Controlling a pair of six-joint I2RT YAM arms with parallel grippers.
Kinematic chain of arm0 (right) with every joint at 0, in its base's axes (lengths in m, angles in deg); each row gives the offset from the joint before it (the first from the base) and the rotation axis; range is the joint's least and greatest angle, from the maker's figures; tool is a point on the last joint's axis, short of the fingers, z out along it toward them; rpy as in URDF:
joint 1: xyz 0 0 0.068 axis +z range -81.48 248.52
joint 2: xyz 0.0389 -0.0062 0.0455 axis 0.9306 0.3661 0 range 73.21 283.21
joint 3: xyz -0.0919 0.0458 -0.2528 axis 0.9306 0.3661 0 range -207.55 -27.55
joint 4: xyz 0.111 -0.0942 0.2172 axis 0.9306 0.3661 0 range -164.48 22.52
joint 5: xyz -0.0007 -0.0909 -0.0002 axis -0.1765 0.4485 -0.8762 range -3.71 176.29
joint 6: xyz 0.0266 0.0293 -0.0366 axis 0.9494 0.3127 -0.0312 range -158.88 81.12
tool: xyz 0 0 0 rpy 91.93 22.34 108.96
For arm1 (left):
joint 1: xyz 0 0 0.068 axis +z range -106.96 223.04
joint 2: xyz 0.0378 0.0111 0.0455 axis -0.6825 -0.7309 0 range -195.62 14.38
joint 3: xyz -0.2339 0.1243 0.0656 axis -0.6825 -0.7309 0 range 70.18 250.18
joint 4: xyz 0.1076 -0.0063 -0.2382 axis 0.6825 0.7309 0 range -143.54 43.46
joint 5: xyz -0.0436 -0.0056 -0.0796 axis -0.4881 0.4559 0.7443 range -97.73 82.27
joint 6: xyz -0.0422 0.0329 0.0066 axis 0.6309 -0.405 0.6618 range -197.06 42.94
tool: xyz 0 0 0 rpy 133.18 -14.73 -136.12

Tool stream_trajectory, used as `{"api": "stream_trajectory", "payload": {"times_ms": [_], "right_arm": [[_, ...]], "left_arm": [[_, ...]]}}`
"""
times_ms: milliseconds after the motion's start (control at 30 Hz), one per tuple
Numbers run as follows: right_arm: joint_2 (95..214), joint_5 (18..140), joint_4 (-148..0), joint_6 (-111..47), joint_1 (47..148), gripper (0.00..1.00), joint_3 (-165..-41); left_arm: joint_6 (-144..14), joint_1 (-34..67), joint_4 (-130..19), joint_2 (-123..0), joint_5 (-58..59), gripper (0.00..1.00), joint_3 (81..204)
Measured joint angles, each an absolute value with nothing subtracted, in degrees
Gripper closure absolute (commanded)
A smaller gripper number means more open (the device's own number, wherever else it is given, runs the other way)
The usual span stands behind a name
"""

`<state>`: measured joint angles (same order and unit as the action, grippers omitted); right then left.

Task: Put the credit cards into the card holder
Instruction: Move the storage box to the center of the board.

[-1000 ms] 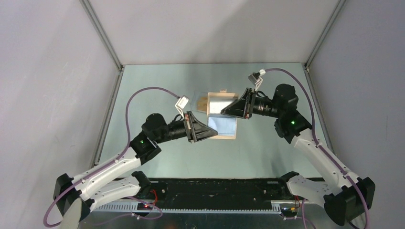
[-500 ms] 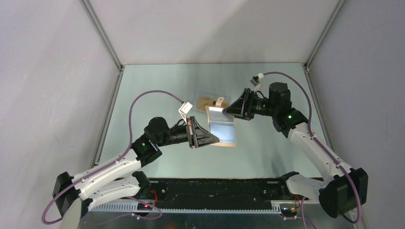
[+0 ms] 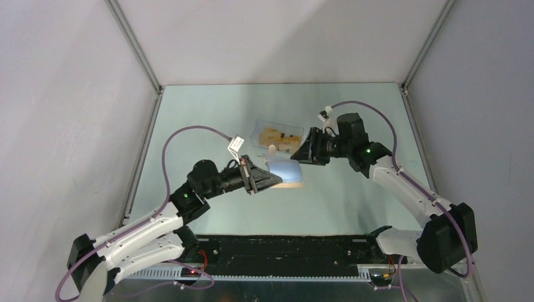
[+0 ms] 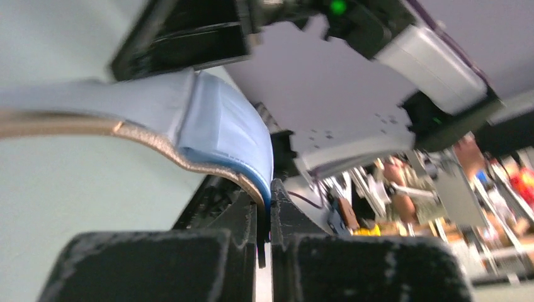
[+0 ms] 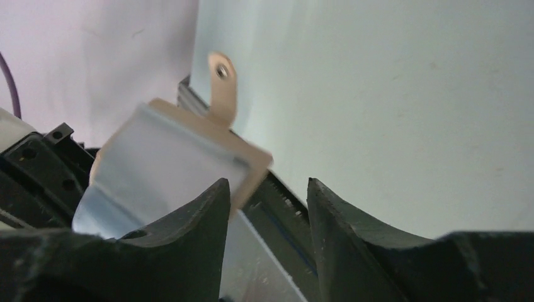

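Note:
I should next lower my left gripper back to the bare tabletop before the black bar (image 3: 301, 214), which is below and back from it, and let go of the wallet on clear space.
The card holder (image 3: 286, 171) is a tan wallet with light blue inner panels, held off the table and bent in a curve. My left gripper (image 3: 274, 180) is shut on its near edge; the left wrist view shows the wallet (image 4: 220, 135) pinched between the gripper's (image 4: 264, 204) black fingers. My right gripper (image 3: 301, 155) is open at the wallet's far edge. In the right wrist view the wallet's corner and snap tab (image 5: 221, 88) lie just beside the left finger of the gripper (image 5: 267, 187). Orange-yellow credit cards (image 3: 278, 134) lie behind the wallet.
The cards lie in a clear plastic tray (image 3: 258, 128) at the middle back of the pale green table (image 3: 208, 119). Grey walls enclose the table on three sides. A black rail (image 3: 283, 248) runs along the near edge.
The wallet went from being held up by both my grippers to being held up by my left gripper alone. My right gripper moved down, staying close to the wallet's far edge. The tray now shows fully.

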<state>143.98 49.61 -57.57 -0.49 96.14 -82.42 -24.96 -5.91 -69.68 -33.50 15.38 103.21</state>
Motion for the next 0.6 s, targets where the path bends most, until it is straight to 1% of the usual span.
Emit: {"api": "stream_trajectory", "payload": {"times_ms": [167,233,400,467,600], "right_arm": [[146.7,53.4,-56.6,-4.3,91.4,0.33,-82.6],[150.1,55.1,-55.7,-5.8,89.7,0.32,-83.7],[161.0,60.5,-52.3,-9.6,88.2,0.32,-90.2],[167.1,63.1,-50.5,-11.3,88.2,0.33,-95.2],[175.1,66.3,-48.5,-13.2,88.1,0.33,-102.0]], "left_arm": [[-22.1,0.4,-67.3,-30.8,8.6,1.00,97.2],[-21.6,2.6,-64.5,-29.1,5.5,1.00,95.9],[-21.8,5.9,-58.2,-25.1,1.4,1.00,95.6],[-22.1,6.6,-56.6,-24.3,0.9,1.00,95.6],[-23.0,7.1,-54.4,-24.0,1.3,1.00,95.6]]}}
